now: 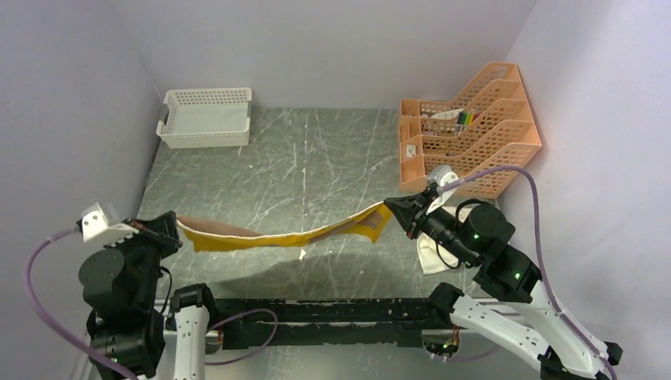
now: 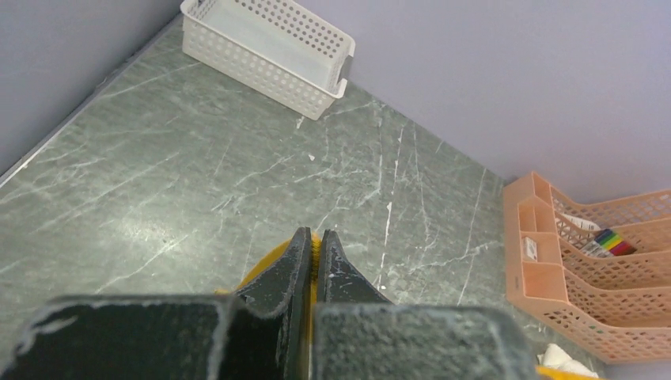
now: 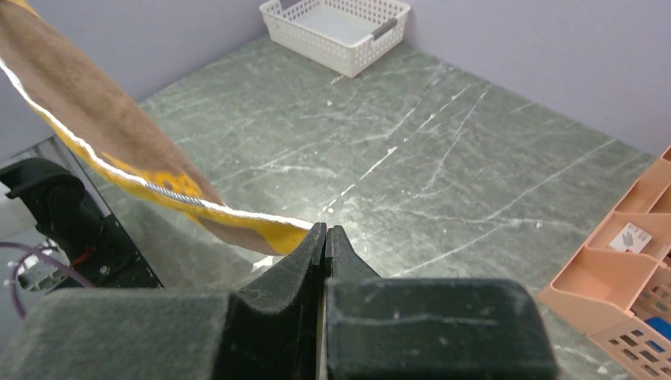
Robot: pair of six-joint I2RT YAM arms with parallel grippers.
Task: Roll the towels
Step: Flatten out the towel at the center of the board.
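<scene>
Next, my left gripper will move outward, lower the towel's end onto the bare, empty marble before the white basket (image 2: 269,154) and release it.
The mustard-yellow and brown towel (image 1: 277,236) hangs stretched in the air above the near part of the table, sagging in the middle. My left gripper (image 1: 176,224) is shut on its left end; yellow cloth shows between the fingers in the left wrist view (image 2: 316,245). My right gripper (image 1: 388,207) is shut on its right end, and the towel (image 3: 119,150) runs away to the left in the right wrist view. The cream towel (image 1: 434,255) lies crumpled on the table under my right arm, mostly hidden.
A white lattice basket (image 1: 206,117) stands at the back left. A peach tiered file rack (image 1: 475,127) with pens and small items stands at the back right. Grey walls close in on both sides. The table is dark green marble (image 1: 316,158).
</scene>
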